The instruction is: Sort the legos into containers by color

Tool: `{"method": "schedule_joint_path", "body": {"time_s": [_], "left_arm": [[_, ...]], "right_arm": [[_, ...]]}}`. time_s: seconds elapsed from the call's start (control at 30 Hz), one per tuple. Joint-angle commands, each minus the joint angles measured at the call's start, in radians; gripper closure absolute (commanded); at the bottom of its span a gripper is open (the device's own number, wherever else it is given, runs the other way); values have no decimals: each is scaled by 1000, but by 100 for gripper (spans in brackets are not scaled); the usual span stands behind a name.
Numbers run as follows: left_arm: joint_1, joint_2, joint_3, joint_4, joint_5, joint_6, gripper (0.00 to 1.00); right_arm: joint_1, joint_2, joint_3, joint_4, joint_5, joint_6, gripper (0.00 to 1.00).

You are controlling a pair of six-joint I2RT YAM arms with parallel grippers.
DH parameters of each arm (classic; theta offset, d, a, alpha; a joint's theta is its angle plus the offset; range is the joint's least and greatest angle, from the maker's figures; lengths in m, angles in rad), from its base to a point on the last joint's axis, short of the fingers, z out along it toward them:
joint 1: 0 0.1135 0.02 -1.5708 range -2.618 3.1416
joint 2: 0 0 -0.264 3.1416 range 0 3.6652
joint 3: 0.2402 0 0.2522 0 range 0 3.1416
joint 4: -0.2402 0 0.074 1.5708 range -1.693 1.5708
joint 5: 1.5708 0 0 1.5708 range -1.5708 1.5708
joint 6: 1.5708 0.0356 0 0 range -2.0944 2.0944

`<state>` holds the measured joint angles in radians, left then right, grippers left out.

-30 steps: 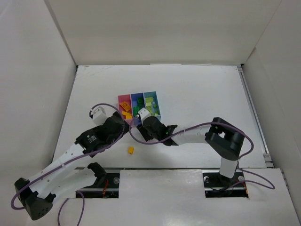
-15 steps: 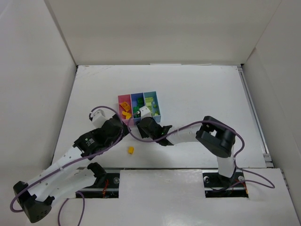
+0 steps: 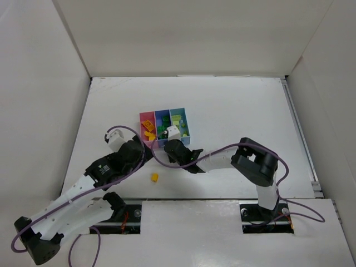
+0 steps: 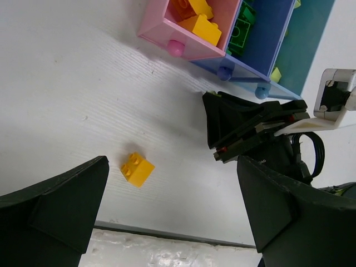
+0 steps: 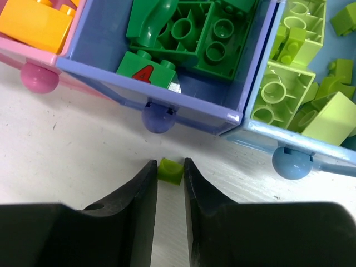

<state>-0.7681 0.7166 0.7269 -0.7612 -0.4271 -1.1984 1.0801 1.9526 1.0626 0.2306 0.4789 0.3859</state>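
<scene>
The robot's right gripper should rise from the table and carry the lego outward over the near end of the light blue bin, because that bin holds the matching lime legos.
Three joined bins stand mid-table: pink with orange-yellow legos, periwinkle with dark green ones, light blue with lime ones. My right gripper is low on the table just in front of the periwinkle bin, shut on a small lime green lego that rests on the table. My left gripper is open and empty, above the table to the left. A loose yellow lego lies below it, nearer its left finger, and also shows in the top view.
White walls enclose the table on three sides. A raised white ledge runs along the near edge by the arm bases. Purple cables loop beside both arms. The right gripper shows in the left wrist view, close to the bins.
My right gripper has shifted a little left along the bins' front. My left arm has drawn back slightly toward the near left.
</scene>
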Motion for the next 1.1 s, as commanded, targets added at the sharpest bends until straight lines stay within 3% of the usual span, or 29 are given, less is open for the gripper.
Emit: {"method": "schedule_joint_path", "body": {"time_s": [0.0, 0.3, 0.4, 0.53, 0.7, 0.8, 0.97, 1.07], "left_arm": [[3, -22, -26, 6, 25, 39, 1], [3, -22, -92, 106, 114, 83, 1], [3, -11, -101, 128, 125, 83, 1], [3, 7, -110, 138, 145, 83, 1], [3, 7, -119, 138, 156, 74, 1], [3, 17, -138, 163, 180, 74, 1], [3, 53, -138, 163, 192, 63, 1], [3, 63, -138, 154, 192, 63, 1]], "right_arm": [[11, -50, -35, 18, 20, 27, 76], [11, -418, -142, -11, 39, -46, 78], [11, -457, -109, -36, 96, -122, 77], [-28, -428, -47, -45, 132, -173, 77], [-130, -356, 32, -45, 43, -182, 77], [-167, -314, 59, -45, -38, -202, 69], [-177, -277, 94, -45, -97, -258, 68], [-177, -268, 103, -45, -120, -268, 62]]}}
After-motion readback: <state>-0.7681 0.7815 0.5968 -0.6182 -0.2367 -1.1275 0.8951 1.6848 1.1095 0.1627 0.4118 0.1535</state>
